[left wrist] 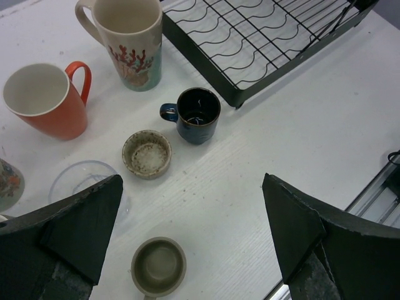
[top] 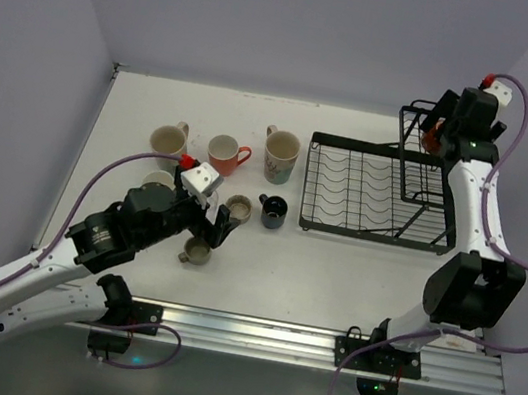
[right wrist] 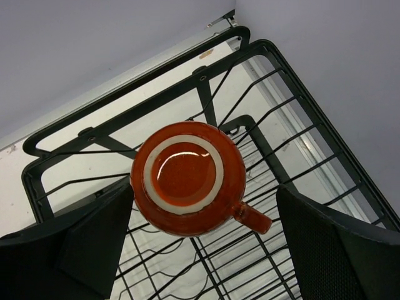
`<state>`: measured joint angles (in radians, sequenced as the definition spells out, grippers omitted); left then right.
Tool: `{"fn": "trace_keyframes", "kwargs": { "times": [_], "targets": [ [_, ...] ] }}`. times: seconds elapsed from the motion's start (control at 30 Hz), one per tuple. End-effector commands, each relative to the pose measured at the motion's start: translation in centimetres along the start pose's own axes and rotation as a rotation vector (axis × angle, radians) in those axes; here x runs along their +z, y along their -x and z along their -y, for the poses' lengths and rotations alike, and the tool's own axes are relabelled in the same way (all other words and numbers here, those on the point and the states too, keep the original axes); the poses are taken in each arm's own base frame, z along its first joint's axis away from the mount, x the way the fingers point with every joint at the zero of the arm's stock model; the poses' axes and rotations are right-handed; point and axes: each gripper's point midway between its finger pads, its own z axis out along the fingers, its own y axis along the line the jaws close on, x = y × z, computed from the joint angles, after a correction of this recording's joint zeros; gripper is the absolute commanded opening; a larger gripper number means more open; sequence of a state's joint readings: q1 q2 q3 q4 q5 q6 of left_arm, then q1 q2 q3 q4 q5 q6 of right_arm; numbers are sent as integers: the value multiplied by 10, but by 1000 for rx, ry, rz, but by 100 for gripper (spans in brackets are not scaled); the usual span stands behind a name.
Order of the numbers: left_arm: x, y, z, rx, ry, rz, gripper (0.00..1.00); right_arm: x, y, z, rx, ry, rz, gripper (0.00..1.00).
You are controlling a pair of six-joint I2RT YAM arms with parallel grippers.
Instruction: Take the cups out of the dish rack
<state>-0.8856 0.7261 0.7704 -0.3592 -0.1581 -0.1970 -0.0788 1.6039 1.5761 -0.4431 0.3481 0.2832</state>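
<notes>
The orange-red cup [top: 431, 139] is still just beyond the open fingers of my right gripper, so that gripper needs to grasp it and lift it out of the rack first; only then should I tilt my left gripper up and move it toward the rack [top: 367, 189] to meet the cup and close on it.
The black wire dish rack [top: 367, 189] stands at the right. An orange-red cup [right wrist: 187, 178] sits upside down in its raised basket [right wrist: 275, 81]. My right gripper [right wrist: 206, 219] is open above that cup, one finger on each side, not touching it. My left gripper [left wrist: 190, 219] is open and empty over the table, with a grey-beige cup [left wrist: 158, 265] just below it. On the table stand a speckled beige cup [left wrist: 147, 153], a dark blue cup [left wrist: 197, 115], an orange-red mug [left wrist: 44, 103], a patterned cream mug [left wrist: 131, 40] and a clear glass [left wrist: 81, 181].
A cream cup [top: 165, 138] stands at the far left of the cup group. The rack's flat ribbed tray [left wrist: 262, 44] holds nothing that I can see. The metal rail [top: 321, 344] runs along the table's near edge. Grey walls close in the back and sides.
</notes>
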Motion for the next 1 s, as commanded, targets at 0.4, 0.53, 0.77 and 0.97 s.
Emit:
{"fn": "trace_keyframes", "kwargs": {
  "times": [0.4,0.53,0.77,0.97],
  "targets": [
    [5,14,-2,8,6,54,98,25,0,-20,-33,61,-48,99],
    [6,14,-4,5,12,53,98,33,-10,-21,-45,57,-80,99],
    [7,13,-6,5,19,48,98,35,-9,-18,-50,37,-65,86],
    [8,13,-6,4,16,44,98,18,21,-19,-18,55,31,57]
  ]
}}
